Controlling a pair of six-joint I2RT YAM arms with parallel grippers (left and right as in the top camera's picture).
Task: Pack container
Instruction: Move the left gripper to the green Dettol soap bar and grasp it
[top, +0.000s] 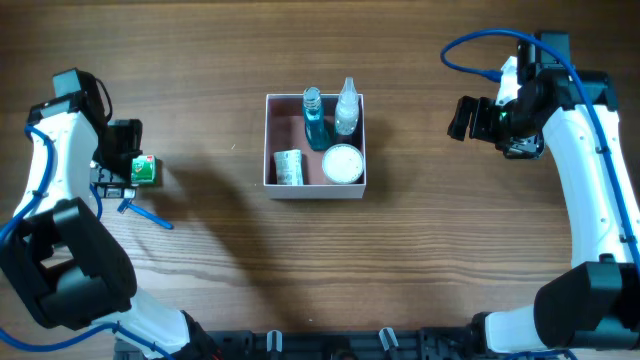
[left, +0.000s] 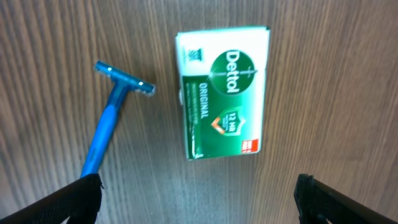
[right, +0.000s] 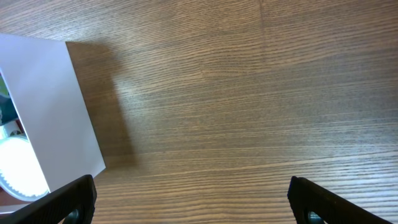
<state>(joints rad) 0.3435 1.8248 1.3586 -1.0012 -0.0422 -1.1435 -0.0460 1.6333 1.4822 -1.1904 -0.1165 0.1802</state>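
The open fingers of my left gripper are already wider apart than the green Dettol soap box (top: 144, 170) (left: 222, 93), so it needs to come down onto the box with one finger down each long side.
The container (top: 272, 140), a square white-walled box with a pink inside, sits mid-table. It holds a blue bottle (top: 315, 118), a clear bottle (top: 346, 108), a round white-lidded jar (top: 342, 163) and a small white packet (top: 289, 167). A green Dettol soap box (left: 222, 93) lies at the far left (top: 145, 170), with a blue razor (left: 111, 115) beside it (top: 143, 212). My left gripper (left: 199, 199) is open above the table, just short of the soap. My right gripper (right: 193, 202) is open and empty to the right of the container (right: 56, 112).
Bare wooden table lies between the container and each arm. The right arm's blue cable (top: 470, 55) loops above the far right side. The jar's lid also shows in the right wrist view (right: 18, 165) at the left edge.
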